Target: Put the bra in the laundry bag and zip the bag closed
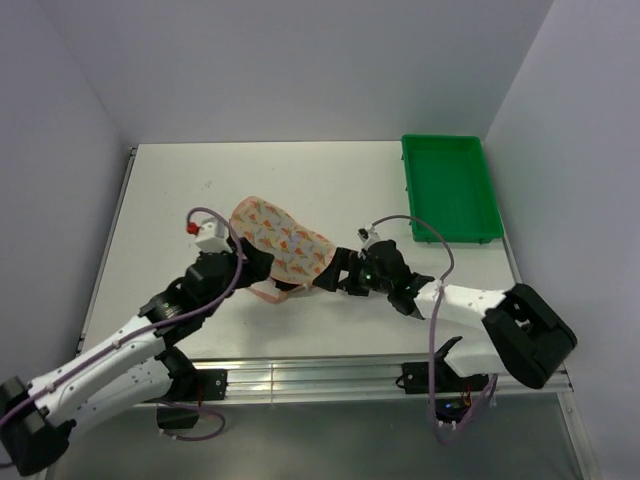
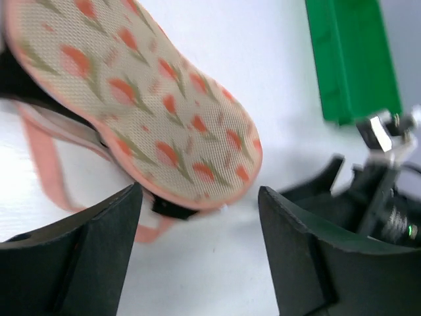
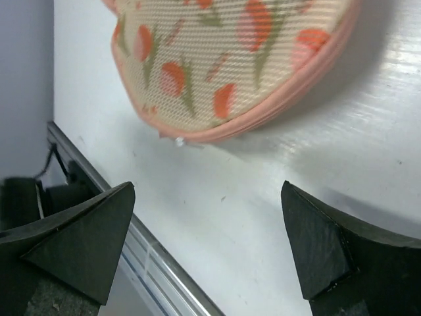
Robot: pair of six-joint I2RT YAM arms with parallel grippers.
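Black fabric sticks out at the middle of the bag's near edge, so I should move my right gripper there, to the left in the top view across the bag (image 1: 280, 243).
The peach-pink mesh laundry bag (image 1: 280, 243) with red-orange marks lies mid-table. It also shows in the left wrist view (image 2: 138, 105) and the right wrist view (image 3: 230, 59). Black fabric of the bra (image 2: 172, 207) pokes out under the bag's near edge, and most of it is hidden. A loose pink zip trim (image 2: 46, 174) loops out on the table. A small silver zip pull (image 3: 179, 141) sits on the bag's edge. My left gripper (image 1: 258, 266) is open at the bag's near-left edge. My right gripper (image 1: 340, 272) is open just right of the bag. Both are empty.
A green plastic tray (image 1: 450, 190) stands at the back right of the table. The table's metal front rail (image 3: 131, 243) runs well in front of my right gripper. Grey walls close in the left, back and right sides.
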